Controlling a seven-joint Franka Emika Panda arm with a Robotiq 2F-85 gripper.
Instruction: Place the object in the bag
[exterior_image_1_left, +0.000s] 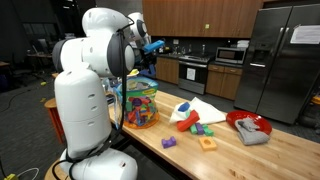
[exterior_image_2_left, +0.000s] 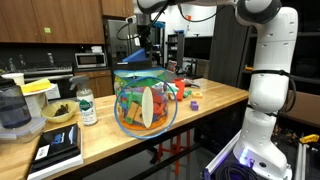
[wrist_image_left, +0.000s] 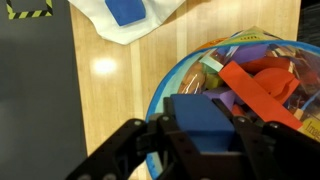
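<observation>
The robot needs to lower the small blue block (wrist_image_left: 205, 120) with its gripper toward the see-through bag's open top (wrist_image_left: 246, 88) just below, then release the block above the toys.
My gripper (wrist_image_left: 205, 150) is shut on the small blue block (wrist_image_left: 205, 120), which fills the space between the fingers in the wrist view. It hangs just above the open top of the see-through bag (wrist_image_left: 250, 70), which is full of colourful toys. In both exterior views the gripper (exterior_image_1_left: 150, 45) (exterior_image_2_left: 143, 45) is above the upright, roundish bag (exterior_image_1_left: 140, 105) (exterior_image_2_left: 145, 100) on the wooden table. The block shows as a blue spot (exterior_image_1_left: 155, 45) at the fingers.
A flat white cloth (exterior_image_1_left: 195, 108) (wrist_image_left: 130, 25) holding a blue piece (wrist_image_left: 125, 10) lies beyond the bag. A green block (exterior_image_1_left: 197, 128), an orange square piece (exterior_image_1_left: 207, 143), a purple piece (exterior_image_1_left: 168, 142) and a red bowl (exterior_image_1_left: 245, 125) are nearby. A bottle (exterior_image_2_left: 87, 105) and a dark jug stand at one table end.
</observation>
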